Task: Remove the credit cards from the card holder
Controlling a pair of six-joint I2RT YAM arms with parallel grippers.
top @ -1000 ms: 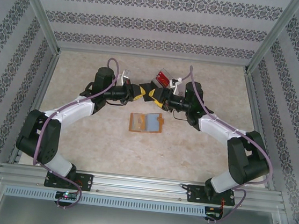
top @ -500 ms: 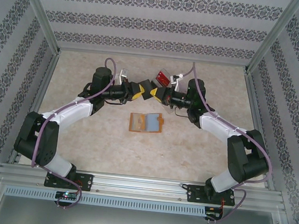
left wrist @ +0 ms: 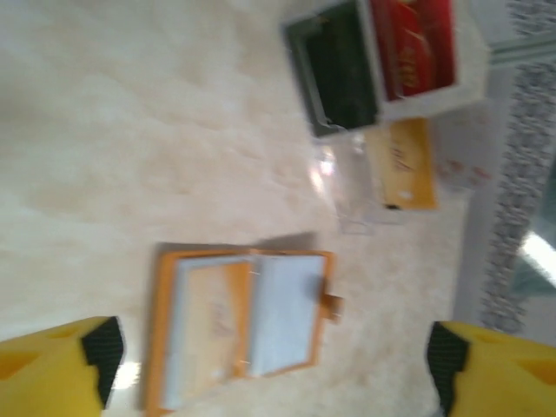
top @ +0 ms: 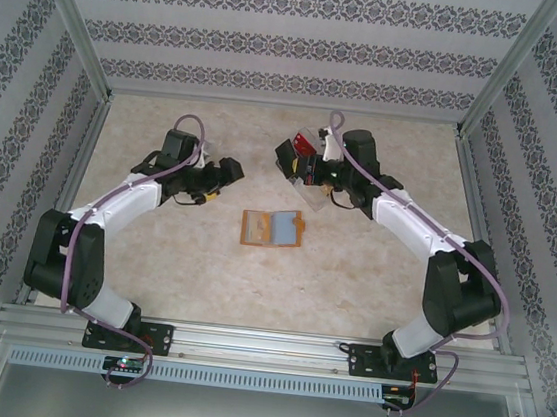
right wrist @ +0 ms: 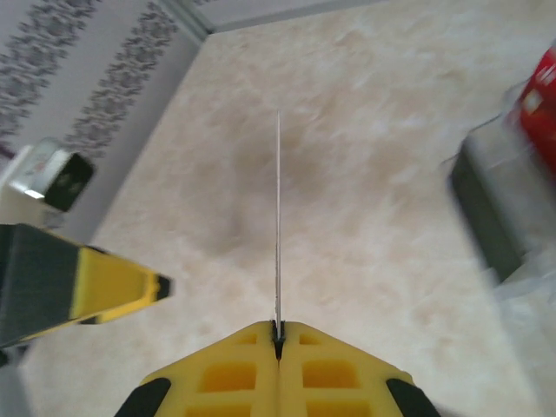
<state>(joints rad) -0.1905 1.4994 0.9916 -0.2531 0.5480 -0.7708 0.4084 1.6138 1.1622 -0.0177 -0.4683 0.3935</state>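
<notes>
My right gripper next turns into line, goes down to the tray's dark-card slot [top: 286, 158] [right wrist: 488, 208] and releases, since that lies below, slanted against the held card.
The orange-tan card holder [top: 272, 228] lies open flat mid-table, grey-blue pockets up, also below my left wrist [left wrist: 243, 321]. My left gripper [top: 226, 170] hangs open left of it, with nothing between its yellow fingers [left wrist: 52, 365]. My right gripper [right wrist: 278, 328] is shut on a thin credit card [right wrist: 278, 217], seen edge-on and sticking straight out from the fingertips. From above, the right gripper [top: 296, 168] is at the clear tray, behind the holder. A dark card [left wrist: 334, 74], a red card [left wrist: 417, 43] and an orange-yellow card [left wrist: 404, 161] lie in the tray.
The clear plastic tray [top: 313, 167] stands at the back centre-right, its edge close to the right of the held card [right wrist: 495, 208]. Patterned walls and metal frame posts enclose the table [top: 154, 245]. The left gripper's finger [right wrist: 87, 291] shows at the left of the right wrist view.
The two grippers met tip to tip behind the holder. Since then the left one has opened and drawn back left. The right one has shut and swung back toward the tray.
</notes>
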